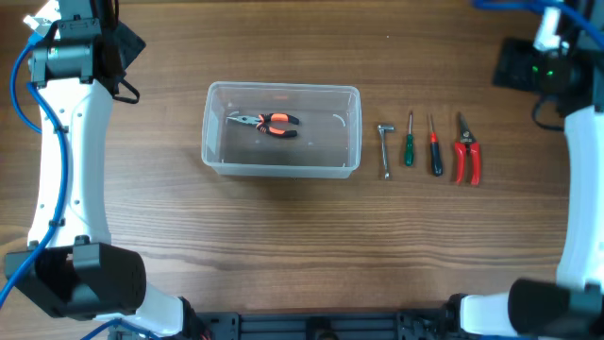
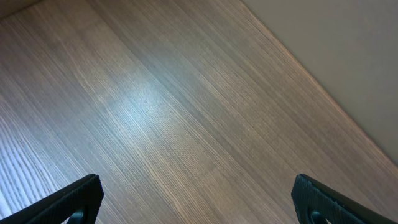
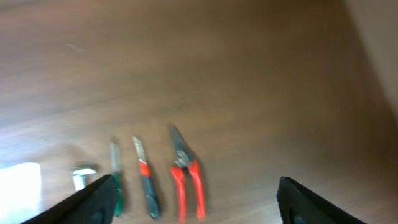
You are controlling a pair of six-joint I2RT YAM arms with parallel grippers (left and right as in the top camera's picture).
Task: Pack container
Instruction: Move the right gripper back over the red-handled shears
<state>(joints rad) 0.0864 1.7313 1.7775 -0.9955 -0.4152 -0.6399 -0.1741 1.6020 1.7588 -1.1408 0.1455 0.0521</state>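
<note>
I will next lower my right gripper onto the handle of the unpacked shears by the screwdriver (image 1: 460,164) (image 3: 180,193), because the shears are below my right gripper and to its left in the overhead view.
The clear plastic container (image 1: 283,129) sits mid-table with red-and-black pliers (image 1: 267,123) inside. To its right lie in a row a grey socket wrench (image 1: 385,149), a green screwdriver (image 1: 410,142), a red-and-black screwdriver (image 1: 434,147) and red pruning shears (image 1: 465,151). The right wrist view shows the shears (image 3: 186,174), the red-and-black screwdriver (image 3: 147,179), the green screwdriver (image 3: 115,180) and the wrench (image 3: 81,174) below my open right gripper (image 3: 196,199). My left gripper (image 2: 199,199) is open over bare wood at the far left. Both grippers are empty.
My left arm (image 1: 61,142) runs down the left side and my right arm (image 1: 580,161) down the right side. The table's far edge (image 2: 323,87) shows in the left wrist view.
</note>
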